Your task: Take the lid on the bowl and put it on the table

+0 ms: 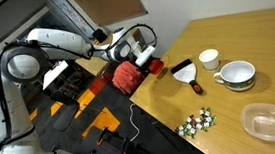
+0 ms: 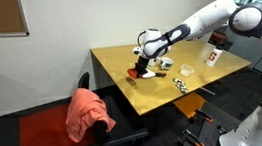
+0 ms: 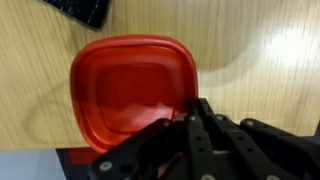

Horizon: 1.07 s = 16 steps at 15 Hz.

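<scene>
The robot will next lower its gripper a little over the bare wood near the table's corner and open it off the lid's rim, because free table shows there.
The red lid (image 3: 125,90) fills the wrist view and lies flat on or just above the wooden table (image 3: 270,60). My gripper (image 3: 193,112) is shut on the lid's right rim. In both exterior views the gripper (image 1: 141,53) (image 2: 148,65) (image 1: 149,57) is near the table's corner, with the lid (image 2: 135,73) showing as a small red patch under it. The clear bowl (image 1: 267,123) stands uncovered and empty, far from the gripper, near the opposite end of the table (image 1: 240,103).
A white cup (image 1: 208,59), a white mug with a patterned band (image 1: 238,74), a white scraper with a black handle (image 1: 180,67) and a cluster of small pieces (image 1: 195,123) lie on the table. A reddish-pink lump (image 1: 127,77) (image 2: 88,114) sits on a chair beside the table's edge.
</scene>
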### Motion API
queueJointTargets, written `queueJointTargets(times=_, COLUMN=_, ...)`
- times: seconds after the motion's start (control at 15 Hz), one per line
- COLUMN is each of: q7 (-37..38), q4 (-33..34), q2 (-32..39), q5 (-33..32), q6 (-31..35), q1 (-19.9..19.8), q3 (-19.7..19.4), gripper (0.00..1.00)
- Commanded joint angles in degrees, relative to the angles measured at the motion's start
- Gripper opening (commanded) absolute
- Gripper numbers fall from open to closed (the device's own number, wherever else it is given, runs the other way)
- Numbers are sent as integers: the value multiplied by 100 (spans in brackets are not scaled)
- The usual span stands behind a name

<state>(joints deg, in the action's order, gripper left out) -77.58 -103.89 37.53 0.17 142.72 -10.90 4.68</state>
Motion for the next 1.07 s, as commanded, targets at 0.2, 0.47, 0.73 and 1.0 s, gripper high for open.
queueJointTargets(times=0.2, q7=-212, q4=507, q2=518, q5=-269, q6=-330, q1=24, q3=149, gripper=2)
queueJointTargets(times=0.47, q7=-391, q4=769, q2=775, q5=-278, q6=-624, q1=39, q3=176, gripper=27)
queueJointTargets(times=0.73, q7=-330, q4=761, q2=665, q5=-443, q6=-650, q1=170, q3=52, gripper=55)
queueJointTargets(times=1.0, q7=-400, q4=357, q2=93, q5=-529, q6=-512, q1=114, q3=145, gripper=86)
